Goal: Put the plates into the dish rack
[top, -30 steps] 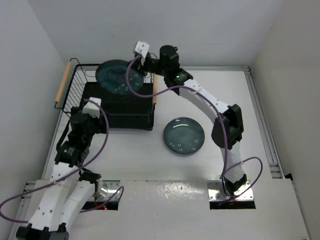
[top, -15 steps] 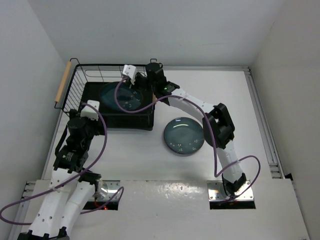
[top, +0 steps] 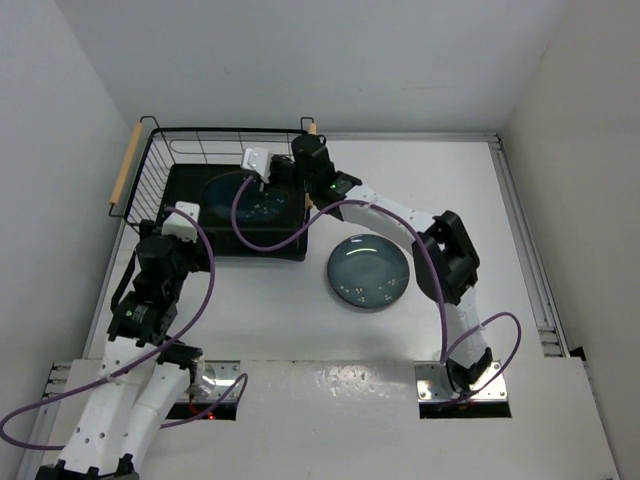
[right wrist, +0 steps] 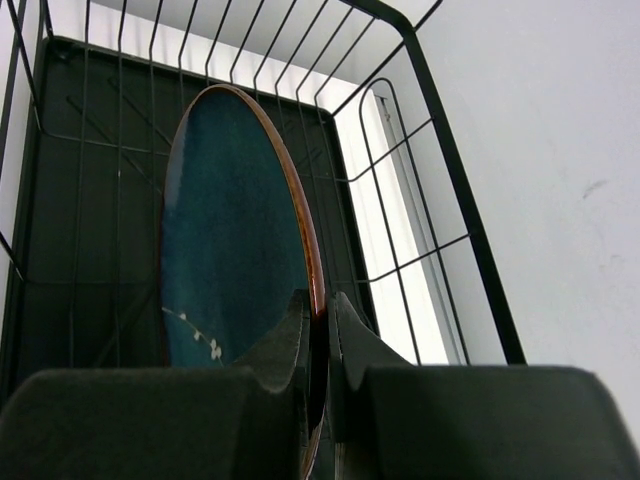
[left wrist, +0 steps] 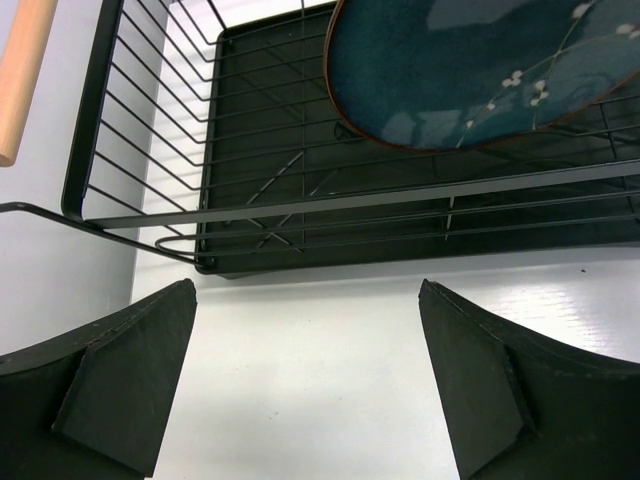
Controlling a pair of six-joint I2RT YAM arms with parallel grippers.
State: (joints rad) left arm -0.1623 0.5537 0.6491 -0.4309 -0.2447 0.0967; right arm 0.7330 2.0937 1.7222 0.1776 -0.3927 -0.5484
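Note:
My right gripper should move next toward the rack side nearest the flat plate (top: pixel 306 215) and release the teal plate's rim, because the held plate stands on edge in the dish rack (top: pixel 150 170).
One dark teal plate (right wrist: pixel 235 230) stands on edge inside the black wire dish rack (right wrist: pixel 440 150), and my right gripper (right wrist: pixel 322 310) is shut on its brown rim. From above, that plate (top: pixel 232 195) sits low in the dish rack (top: pixel 150 170), with the right gripper (top: pixel 275 182) reaching in over the right wall. A second plate (top: pixel 368 272) lies flat on the table to the right of the rack. My left gripper (left wrist: pixel 308 390) hangs open over bare table just in front of the rack (left wrist: pixel 300 210), with the held plate (left wrist: pixel 450 70) beyond it.
A light wooden handle (top: pixel 124 178) runs along the rack's left side, close to the left wall. The right arm (top: pixel 400 210) stretches across the table above the flat plate. A raised rail (top: pixel 525 240) borders the table's right edge.
The right arm has carried the plate from above the rack's far edge down into the rack. The left arm has barely shifted.

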